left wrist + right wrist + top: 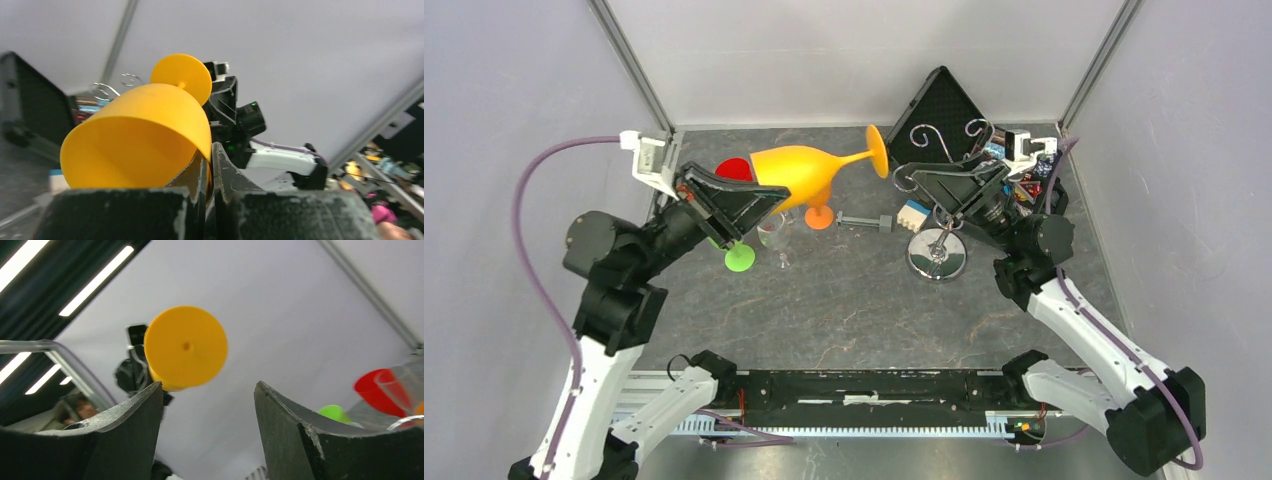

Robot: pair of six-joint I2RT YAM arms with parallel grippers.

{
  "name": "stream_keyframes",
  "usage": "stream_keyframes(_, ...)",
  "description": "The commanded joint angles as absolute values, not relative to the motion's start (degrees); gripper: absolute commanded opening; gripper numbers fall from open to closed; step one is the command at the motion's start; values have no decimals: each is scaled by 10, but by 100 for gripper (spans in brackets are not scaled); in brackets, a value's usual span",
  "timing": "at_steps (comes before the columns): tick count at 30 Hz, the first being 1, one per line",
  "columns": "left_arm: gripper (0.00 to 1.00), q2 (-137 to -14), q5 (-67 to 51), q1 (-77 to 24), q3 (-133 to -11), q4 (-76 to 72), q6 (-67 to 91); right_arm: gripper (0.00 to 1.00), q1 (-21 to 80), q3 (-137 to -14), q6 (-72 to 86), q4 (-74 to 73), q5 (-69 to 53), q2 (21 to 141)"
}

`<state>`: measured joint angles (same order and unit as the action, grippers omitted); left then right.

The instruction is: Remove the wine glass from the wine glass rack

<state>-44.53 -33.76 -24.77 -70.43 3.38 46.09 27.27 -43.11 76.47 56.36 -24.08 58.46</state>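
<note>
My left gripper should next turn the wine glass [809,168], which is sideways in the air, until its foot points down, and then lower it beside the clear glass.
The wine glass [809,168] is yellow-orange and lies on its side in the air, foot pointing right toward the wine glass rack [936,255]. My left gripper [776,203] is shut on the rim of its bowl; in the left wrist view the bowl [140,140] fills the left side, with its wall pinched between the jaws of the left gripper [211,150]. My right gripper [906,178] stands open just right of the glass's foot, touching nothing. In the right wrist view the round foot [185,346] hangs above the open right gripper [207,387]. The rack's silver scrolls [944,135] show behind it.
A red glass [734,170], a clear glass [774,235], a green foot [740,258] and an orange foot [820,216] crowd under the left gripper. A black case [939,110] leans at the back wall. A blue-white block [912,213] and grey bar [864,222] lie beside the rack.
</note>
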Motion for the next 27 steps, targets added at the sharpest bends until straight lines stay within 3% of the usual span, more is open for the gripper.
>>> stream_keyframes(1, 2, -447, -227, -247, -789, 251, 277, 72, 273, -461, 595, 398, -188, 546)
stream_keyframes(6, 2, -496, -214, -247, -857, 397, 209, 72, 273, -467, 500, 286, -119, 503)
stream_keyframes(11, 2, -540, -178, -253, -849, 440, 210, 74, 273, -468, 451, 229, -69, 471)
stream_keyframes(27, 2, -802, 131, -411, -920, 586, 193, 74, 273, -477, 426, 160, -27, 454)
